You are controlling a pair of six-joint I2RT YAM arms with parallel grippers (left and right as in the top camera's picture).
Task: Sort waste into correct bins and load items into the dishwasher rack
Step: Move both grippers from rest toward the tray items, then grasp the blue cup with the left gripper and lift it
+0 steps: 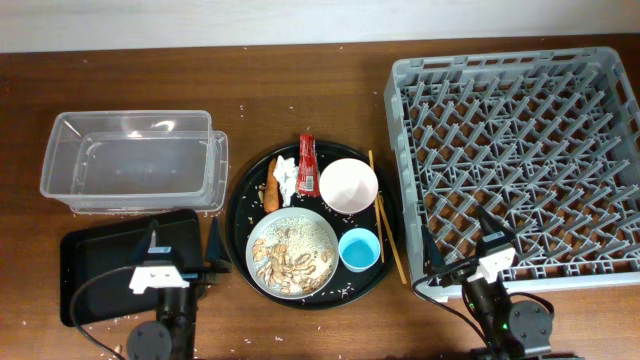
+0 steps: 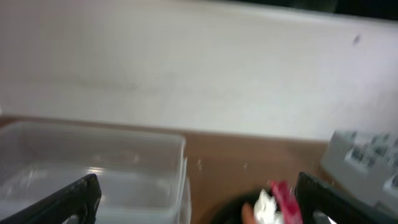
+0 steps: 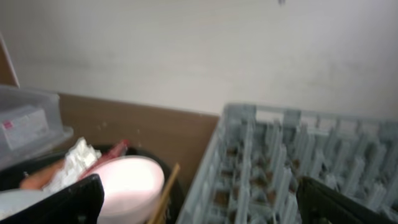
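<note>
I need to lift my left gripper next, tip it down and cross to the right in the overhead view onto the rim of the light-blue cup (image 1: 359, 249) beside the plate.
On a large round black tray (image 1: 236, 215) lie a crumpled white tissue (image 1: 286, 173), a red wrapper (image 1: 307, 163), a carrot piece (image 1: 271, 193), a pinkish-white bowl (image 1: 348, 185), a light-blue cup (image 1: 359, 249), a plate (image 1: 292, 253) with beige scraps and rice, and chopsticks (image 1: 385, 225). The clear tub (image 1: 130, 160) and shallow black tray (image 1: 110, 265) are at the left. The grey rack (image 1: 510, 150) is at the right. My left gripper (image 1: 183, 245) (image 2: 199, 208) is open and empty over the black tray's right end. My right gripper (image 1: 458, 245) (image 3: 199, 208) is open and empty at the rack's near left corner.
The left wrist view shows the tub (image 2: 93, 168), tissue (image 2: 266, 205) and wrapper (image 2: 285, 198) ahead. The right wrist view shows the bowl (image 3: 134, 183), chopsticks (image 3: 163, 193) and rack (image 3: 292, 162). Rice grains are scattered on the brown table. A pale wall stands behind.
</note>
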